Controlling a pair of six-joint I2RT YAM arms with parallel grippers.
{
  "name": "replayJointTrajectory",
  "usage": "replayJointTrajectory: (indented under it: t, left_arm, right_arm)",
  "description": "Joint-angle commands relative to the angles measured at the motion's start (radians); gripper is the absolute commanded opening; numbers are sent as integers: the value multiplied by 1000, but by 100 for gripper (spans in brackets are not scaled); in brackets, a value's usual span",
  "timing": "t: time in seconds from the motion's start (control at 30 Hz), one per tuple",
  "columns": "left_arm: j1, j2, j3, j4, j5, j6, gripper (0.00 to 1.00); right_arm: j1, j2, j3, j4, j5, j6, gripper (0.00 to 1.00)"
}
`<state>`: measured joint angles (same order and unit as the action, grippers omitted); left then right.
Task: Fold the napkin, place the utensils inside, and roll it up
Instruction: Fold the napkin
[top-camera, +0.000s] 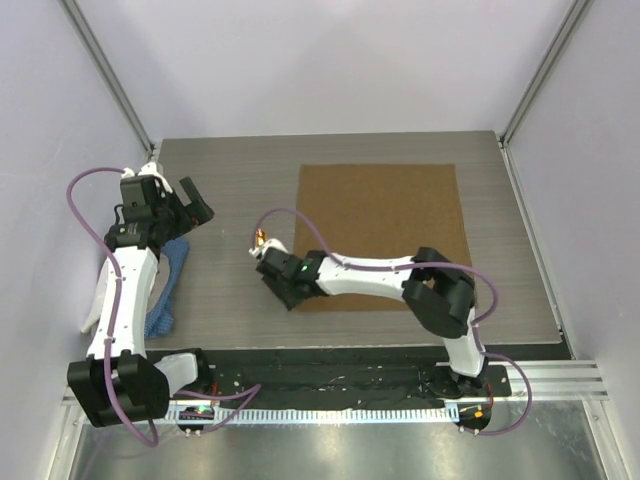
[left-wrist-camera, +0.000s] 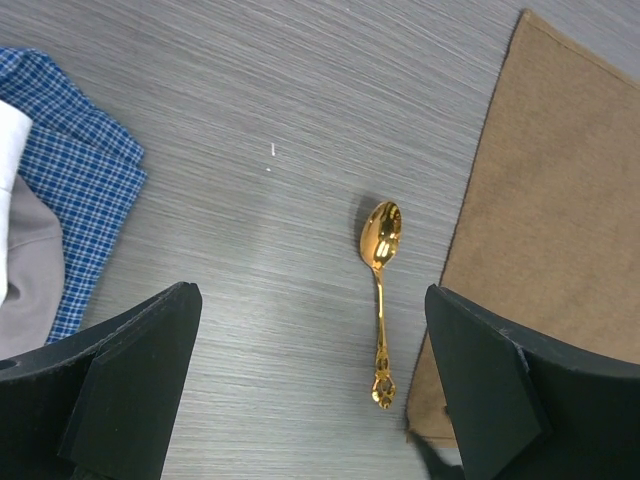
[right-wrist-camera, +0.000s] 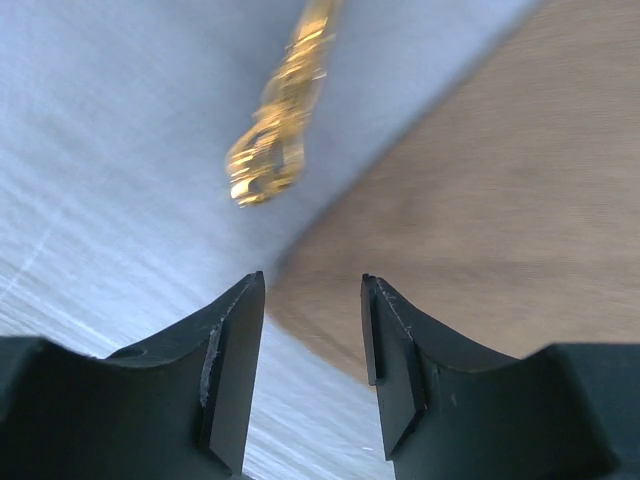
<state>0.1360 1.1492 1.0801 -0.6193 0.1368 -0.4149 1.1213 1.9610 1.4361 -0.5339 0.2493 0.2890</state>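
Next, my right gripper needs to go down and edge to the left in the wrist view onto the napkin's near corner, since this lies below, by that side's fingertip.
The tan napkin (top-camera: 385, 225) lies flat and unfolded on the table's right half. The gold spoon (top-camera: 260, 239) lies on bare table just off the napkin's left edge. In the left wrist view the spoon (left-wrist-camera: 380, 290) is bowl up beside the napkin (left-wrist-camera: 560, 220). My right gripper (top-camera: 268, 264) is open and empty, low over the napkin's near-left corner. In the right wrist view the spoon's ornate handle end (right-wrist-camera: 272, 150) lies just beyond my right gripper (right-wrist-camera: 312, 285), and the napkin (right-wrist-camera: 480, 200) is under the gripper. My left gripper (top-camera: 188, 205) is open and empty, held above the table at the left (left-wrist-camera: 310, 390).
A blue checked cloth (top-camera: 165, 280) lies at the table's left edge under my left arm, with a white cloth (left-wrist-camera: 10, 140) on it. The blue cloth (left-wrist-camera: 85, 185) is left of the spoon. A frame post stands at each back corner.
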Motion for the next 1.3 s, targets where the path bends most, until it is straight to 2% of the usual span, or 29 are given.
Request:
replayJointTrajectory:
  t: [0.0,0.97,1.13,1.27]
  left_arm:
    - [7,-11,-2,39,37,-9,100]
    - [7,-16,-3,46,50,-13,100]
    - [5,-17,-3,47,52,-13,100]
    - [5,-23,-5,47,52,-13,100]
  right_arm:
    - [67,44,93,-41,65,-34,50]
    - [97,139,107,-106,116,-4,36]
    - [98,145,87,-126,101,45,29]
    - [97,156,80,-126,74,65,19]
